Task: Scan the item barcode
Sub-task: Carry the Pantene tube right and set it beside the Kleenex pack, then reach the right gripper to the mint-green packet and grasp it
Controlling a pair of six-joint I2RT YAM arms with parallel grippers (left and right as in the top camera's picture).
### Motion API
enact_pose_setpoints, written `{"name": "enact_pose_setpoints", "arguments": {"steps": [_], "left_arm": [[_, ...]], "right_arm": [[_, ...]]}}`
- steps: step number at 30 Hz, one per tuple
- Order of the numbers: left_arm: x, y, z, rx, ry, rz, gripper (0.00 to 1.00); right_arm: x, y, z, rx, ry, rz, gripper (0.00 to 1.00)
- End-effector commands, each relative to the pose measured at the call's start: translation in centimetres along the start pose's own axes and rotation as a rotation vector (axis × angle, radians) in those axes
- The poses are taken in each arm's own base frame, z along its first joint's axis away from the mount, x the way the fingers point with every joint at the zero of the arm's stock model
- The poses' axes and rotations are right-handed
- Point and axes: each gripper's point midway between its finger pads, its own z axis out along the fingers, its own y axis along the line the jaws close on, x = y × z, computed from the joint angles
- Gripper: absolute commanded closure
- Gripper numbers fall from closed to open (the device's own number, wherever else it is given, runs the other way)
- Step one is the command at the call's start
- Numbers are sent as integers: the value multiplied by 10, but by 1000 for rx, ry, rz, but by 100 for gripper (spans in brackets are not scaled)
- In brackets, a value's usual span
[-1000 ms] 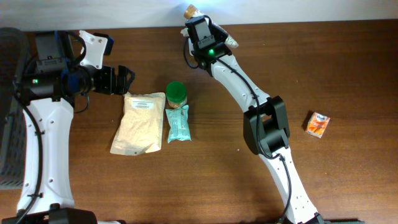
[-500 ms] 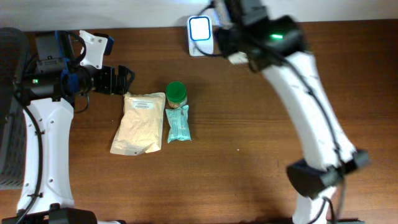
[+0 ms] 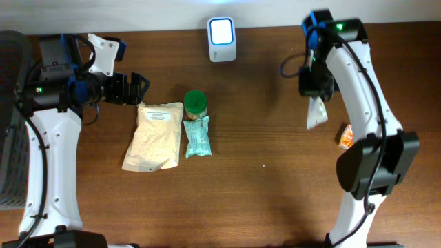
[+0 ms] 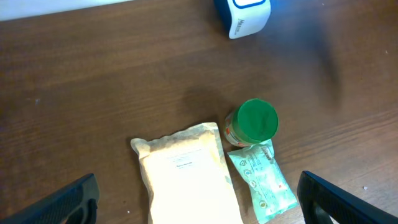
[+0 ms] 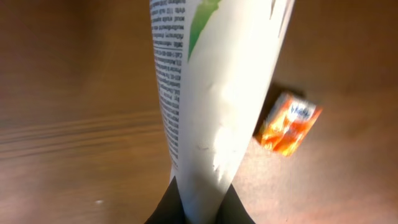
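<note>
The small orange packet point(image 3: 346, 136) is below my right gripper and to its right in the overhead view. I should lower the white tube point(image 3: 316, 112) across to the orange packet and let go.
My right gripper point(image 3: 318, 95) is shut on a white tube point(image 3: 316, 112) with green print and small black text, which hangs above the right side of the table. In the right wrist view the white tube point(image 5: 211, 93) rises from between the jaws of the right gripper point(image 5: 199, 208) and fills the middle of the frame. No barcode shows on it. The white barcode scanner point(image 3: 222, 31) with its lit window stands at the back centre, well left of the tube. My left gripper point(image 3: 138, 88) stands open just above the top edge of a tan pouch point(image 3: 155, 136).
A green-lidded jar point(image 3: 195, 103) and a teal packet point(image 3: 197, 138) lie right of the tan pouch. A small orange packet point(image 3: 346, 136) lies on the table by the white tube. The left wrist view shows the tan pouch point(image 4: 189, 174), jar point(image 4: 255, 121), teal packet point(image 4: 264, 180) and scanner point(image 4: 245, 14).
The right arm has swung away from the scanner to the right side of the table, carrying the white tube. The left arm has not moved.
</note>
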Motion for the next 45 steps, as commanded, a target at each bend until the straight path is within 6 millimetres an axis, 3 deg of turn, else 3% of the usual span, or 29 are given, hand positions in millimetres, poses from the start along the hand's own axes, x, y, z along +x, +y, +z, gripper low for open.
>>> {"name": "enact_pose_setpoints", "arguments": {"steps": [1,5,12,14,17,19,21,24,27,32,35,36,41,42,45], "left_arm": [[0,3,1,-4,0,10,1],[0,3,1,-4,1,10,1],[0,3,1,-4,0,10,1],[0,3,1,-4,0,10,1],[0,3,1,-4,0,10,1],[0,3,1,-4,0,10,1],[0,3,1,-5,0,10,1],[0,3,1,-4,0,10,1],[0,3,1,-4,0,10,1],[0,3,1,-5,0,11,1],[0,3,1,-5,0,10,1],[0,3,1,-4,0,10,1],[0,3,1,-4,1,10,1],[0,3,1,-4,1,10,1],[0,3,1,-4,0,10,1]], "right_arm": [[10,-23,36,21,57,124,96],[17,-43,64,29,101,177,96],[33,-58,84,41,162,209,95],[34,-57,87,41,164,209,76],[34,-55,86,25,168,210,59],[33,-49,83,-13,168,214,41],[28,-41,75,-60,161,218,41],[17,-2,47,-244,138,182,43],[7,60,10,-415,63,14,43],[9,149,-10,-547,-30,-151,38],[25,193,-8,-576,-30,-173,6],[31,205,-6,-580,-29,-188,1],[63,265,8,-621,-53,-283,2],[68,274,11,-629,-62,-300,6],[82,301,26,-667,-85,-295,31]]}}
